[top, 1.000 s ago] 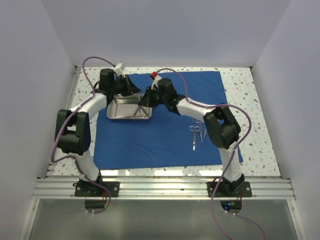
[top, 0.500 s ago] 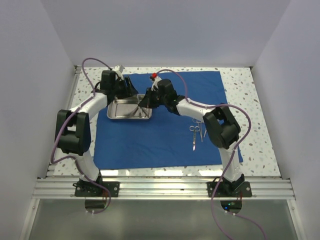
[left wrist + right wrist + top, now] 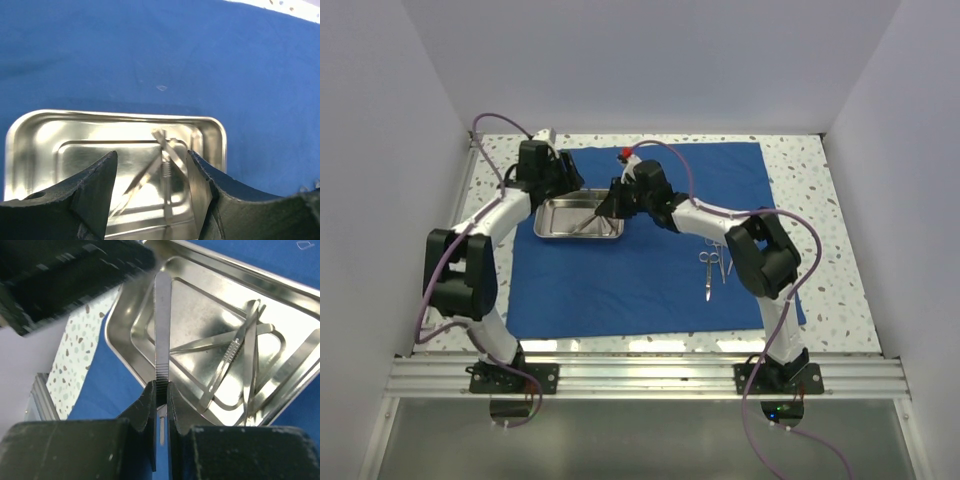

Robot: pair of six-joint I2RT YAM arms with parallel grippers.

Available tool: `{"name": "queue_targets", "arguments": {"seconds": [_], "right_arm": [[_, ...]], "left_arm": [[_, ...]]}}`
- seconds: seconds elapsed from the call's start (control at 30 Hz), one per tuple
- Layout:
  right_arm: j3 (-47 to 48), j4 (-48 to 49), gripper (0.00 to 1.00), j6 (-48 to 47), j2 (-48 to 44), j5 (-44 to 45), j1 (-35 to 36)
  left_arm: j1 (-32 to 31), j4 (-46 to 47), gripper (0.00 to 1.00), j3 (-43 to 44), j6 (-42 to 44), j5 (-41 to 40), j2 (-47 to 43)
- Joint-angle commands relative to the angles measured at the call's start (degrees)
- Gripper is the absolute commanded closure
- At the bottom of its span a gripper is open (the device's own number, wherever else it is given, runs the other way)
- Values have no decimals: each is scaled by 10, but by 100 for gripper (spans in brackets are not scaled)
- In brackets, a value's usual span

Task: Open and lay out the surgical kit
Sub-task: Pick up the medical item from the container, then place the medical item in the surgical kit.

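The right gripper should carry the instrument to its right in the top view, lower it and release it on the bare drape beside the scissors, which lies below the gripper.
The royal-blue drape [image 3: 650,240] lies spread flat on the table. On its left half sits the steel tray [image 3: 552,228], with tweezers [image 3: 235,350] and other slim instruments crossed inside. My left gripper [image 3: 152,156] hovers open over the tray's back edge, nothing between its fingers [image 3: 102,172]. My right gripper [image 3: 161,390] is shut on a flat, ridged steel instrument [image 3: 161,315] that slants over the tray. In the top view the right gripper [image 3: 610,205] is at the tray's right back corner and the left gripper [image 3: 560,178] is behind the tray.
Two ring-handled instruments [image 3: 724,262] lie side by side on the drape to the right. Speckled tabletop [image 3: 820,200] borders the drape. White walls close in the sides and back.
My left gripper has opened and drawn back slightly from the tray's back edge. The right gripper keeps its hold; its instrument still slants over the tray.
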Motion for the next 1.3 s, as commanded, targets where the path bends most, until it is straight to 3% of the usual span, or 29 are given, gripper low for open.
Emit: {"name": "queue_targets", "arguments": {"seconds": [0.0, 0.13, 0.3, 0.67, 0.8, 0.9, 0.93, 1.0, 1.03, 1.1, 1.27], "right_arm": [[-19, 4, 100, -16, -40, 18, -3], [-47, -10, 100, -35, -75, 50, -5], [-75, -17, 100, -42, -113, 66, -13], [-69, -35, 100, -32, -126, 69, -16], [-81, -60, 100, -31, -146, 110, -17], [-112, -73, 100, -37, -182, 148, -16], [-131, -78, 100, -40, -192, 157, -17], [-149, -95, 100, -43, -230, 191, -16], [-169, -110, 100, -43, -245, 202, -15], [-201, -128, 100, -38, -286, 227, -15], [-264, -180, 100, -23, -357, 287, -14]], "left_arm": [[6, 34, 39, -34, -3, -113, -71], [7, 108, 38, -92, -13, -164, -137], [7, 119, 37, -95, -11, -148, -157], [6, 103, 41, -41, -25, -51, 0], [5, 104, 46, -27, -25, -39, 45], [4, 103, 58, -16, -24, -21, 81], [2, 101, 72, -12, -21, -24, 89], [-6, 79, 81, 10, -14, -49, 115], [-9, 58, 95, 19, -10, -57, 132], [-10, 36, 100, 37, -7, -78, 146], [-9, 19, 100, 55, 0, -130, 172]]}}
